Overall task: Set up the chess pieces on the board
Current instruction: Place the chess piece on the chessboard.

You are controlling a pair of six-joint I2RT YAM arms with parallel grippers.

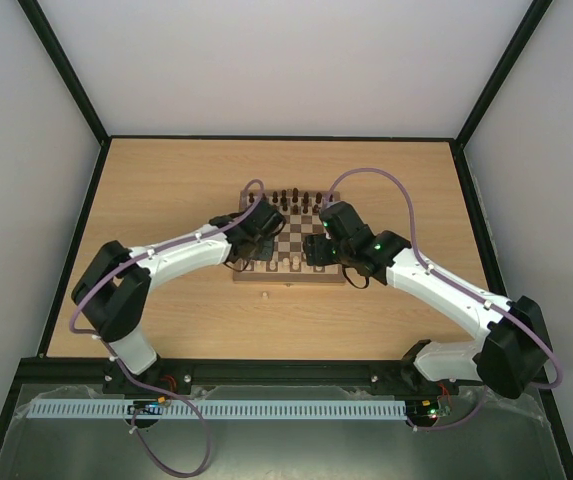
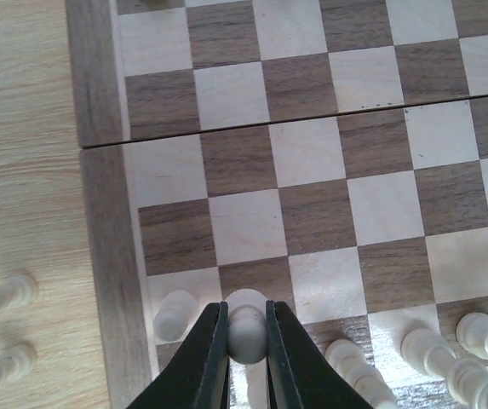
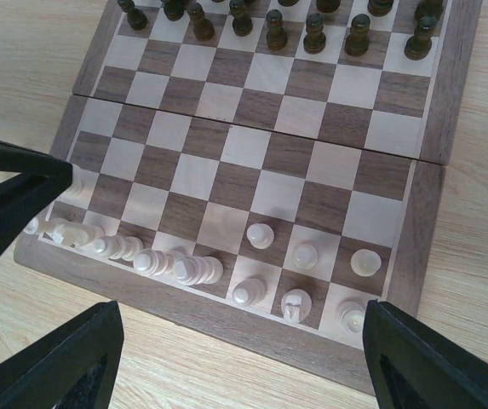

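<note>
I will lower the pale pawn with my left gripper onto the dark square point(image 2: 266, 277) below it and release it, because that square is empty beside the other pale pawn.
The board point(image 2: 312, 153) fills the left wrist view. My left gripper point(image 2: 246, 341) is shut on the round head of a pale pawn point(image 2: 246, 328), upright over a dark square near the board's left edge. Another pale pawn point(image 2: 175, 315) stands one square to its left. In the right wrist view my right gripper point(image 3: 244, 319) is open wide above the board's point(image 3: 226, 183) near border, holding nothing. Three pale pawns point(image 3: 306, 255) and three back-row pieces point(image 3: 295, 304) stand at the near right. Several more pale pieces point(image 3: 154, 262) line the near row.
Dark pieces point(image 3: 278, 30) fill the board's far rows. Two pale pieces point(image 2: 5, 294) stand upright on the table left of the board. One pale piece point(image 1: 263, 296) sits on the table in front of the board point(image 1: 288, 277). Both arms meet over its near half.
</note>
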